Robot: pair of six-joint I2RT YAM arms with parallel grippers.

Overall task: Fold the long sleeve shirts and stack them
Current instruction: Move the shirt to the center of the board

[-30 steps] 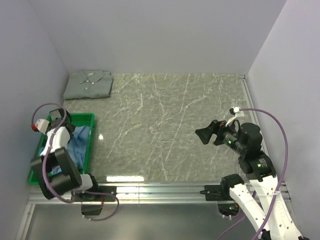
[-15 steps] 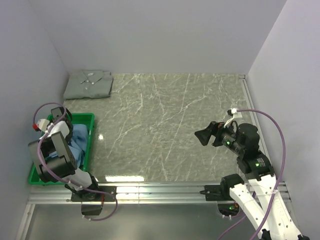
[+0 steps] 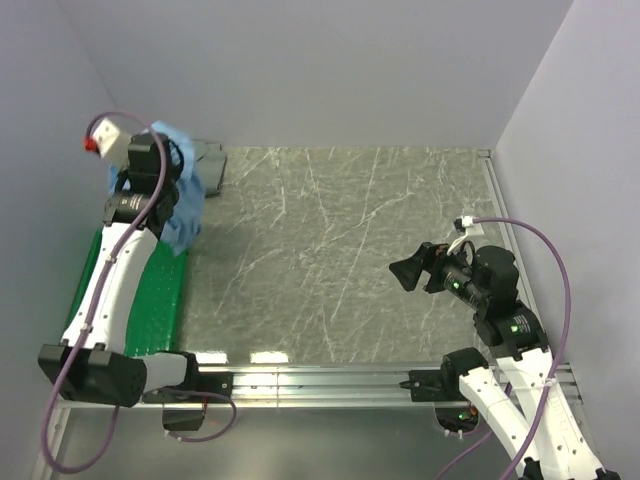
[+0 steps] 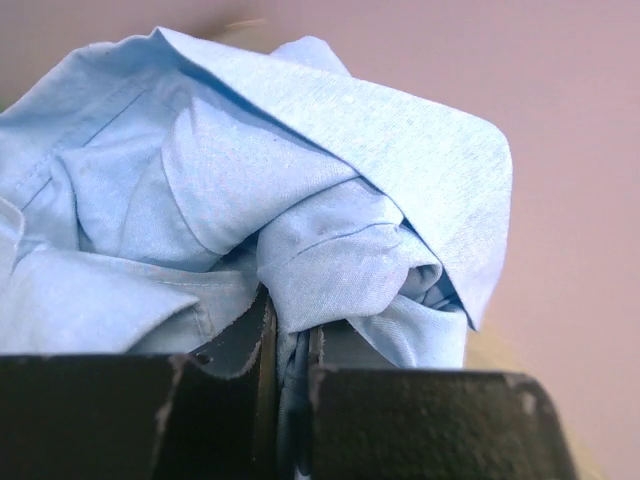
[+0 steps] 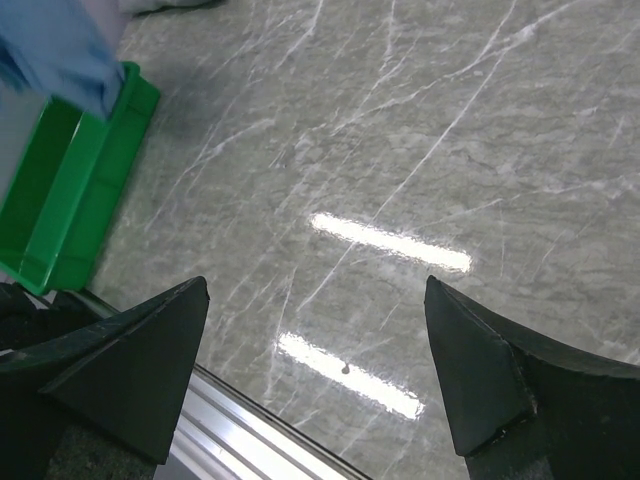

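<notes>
The space over the marble tabletop is empty, so my left gripper should swing to the right in the top view next, over the tabletop, and release the blue fold of the shirt there.
My left gripper (image 4: 290, 335) is shut on a bunched fold of the light blue shirt (image 4: 300, 170), which fills the left wrist view. From above, that shirt (image 3: 181, 210) hangs crumpled from the raised left arm over the far end of the green tray (image 3: 140, 300). The pale grey-green shirt (image 3: 208, 157) lies folded in the back left corner, mostly hidden behind the arm and the blue cloth. My right gripper (image 3: 408, 272) hovers open over the right part of the table, nothing between its fingers (image 5: 470, 370).
The green tray (image 5: 60, 200) sits along the left wall with its floor bare. A metal rail (image 3: 320, 380) runs along the near table edge. Walls close in the left, back and right sides. The marble tabletop (image 3: 340, 230) lies between the arms.
The left gripper closed on the blue shirt in the tray and lifted it up and toward the back left. The right arm shifted only slightly.
</notes>
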